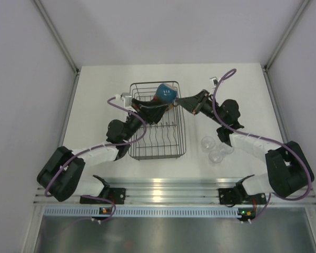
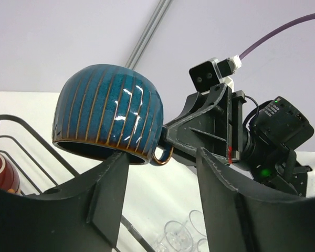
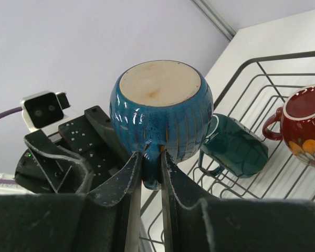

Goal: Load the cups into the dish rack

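Observation:
I should next move my right gripper down and to the left in the top view and release the dark-blue cup on the dish rack's bare wires beside the teal mug (image 3: 236,147), because that spot is empty.
The small dark-blue handled cup (image 1: 167,93) hangs upside down over the far end of the dish rack (image 1: 183,132). My right gripper (image 3: 151,155) is shut on its handle, and the cup's (image 3: 160,110) pale base faces up. My left gripper (image 2: 161,157) stands open just below the cup (image 2: 107,115), one finger close under the rim. The teal mug (image 3: 236,147) and the red patterned cup (image 3: 304,123) lie inside the rack (image 3: 262,58). Three tiny clear glasses (image 1: 216,156) stand on the table to the right of the rack.
Both arms meet over the rack's far end, the left gripper (image 1: 157,108) and the right gripper (image 1: 179,101) nearly touching. A row of upright prongs (image 1: 157,138) fills the rack's near half. White walls bound the table on three sides.

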Controlling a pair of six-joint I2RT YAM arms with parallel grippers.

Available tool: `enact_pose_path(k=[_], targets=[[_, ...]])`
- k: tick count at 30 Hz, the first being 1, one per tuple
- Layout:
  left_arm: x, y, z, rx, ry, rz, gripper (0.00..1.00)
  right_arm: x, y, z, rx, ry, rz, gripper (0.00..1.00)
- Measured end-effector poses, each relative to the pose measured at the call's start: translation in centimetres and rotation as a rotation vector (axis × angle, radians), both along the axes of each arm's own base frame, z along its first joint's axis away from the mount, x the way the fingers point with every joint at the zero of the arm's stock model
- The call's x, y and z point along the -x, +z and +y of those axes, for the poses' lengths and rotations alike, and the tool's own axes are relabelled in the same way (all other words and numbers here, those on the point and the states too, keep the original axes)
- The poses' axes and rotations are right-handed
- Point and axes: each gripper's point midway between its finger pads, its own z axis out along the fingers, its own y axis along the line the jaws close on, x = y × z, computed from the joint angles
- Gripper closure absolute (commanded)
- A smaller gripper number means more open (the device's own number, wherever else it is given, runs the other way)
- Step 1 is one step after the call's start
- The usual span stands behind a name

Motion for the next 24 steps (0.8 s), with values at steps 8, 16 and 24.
enact_pose_path(k=[8, 16, 24], targets=[[-0.1, -1.0, 0.5, -0.004, 0.024, 0.025, 0.34, -0.9, -1.3, 0.1, 0.013, -0.022, 0.025, 1.0], [0.5, -3.9, 0.9, -0.039, 0.024, 0.075, 0.34, -1.4, -2.2, 0.0, 0.07, -0.043, 0.001, 1.0], [1.4, -7.5, 1.5, -0.088, 0.024, 0.141, 0.33, -3.0, -3.0, -0.2, 0.205, -0.093, -0.043, 1.0]])
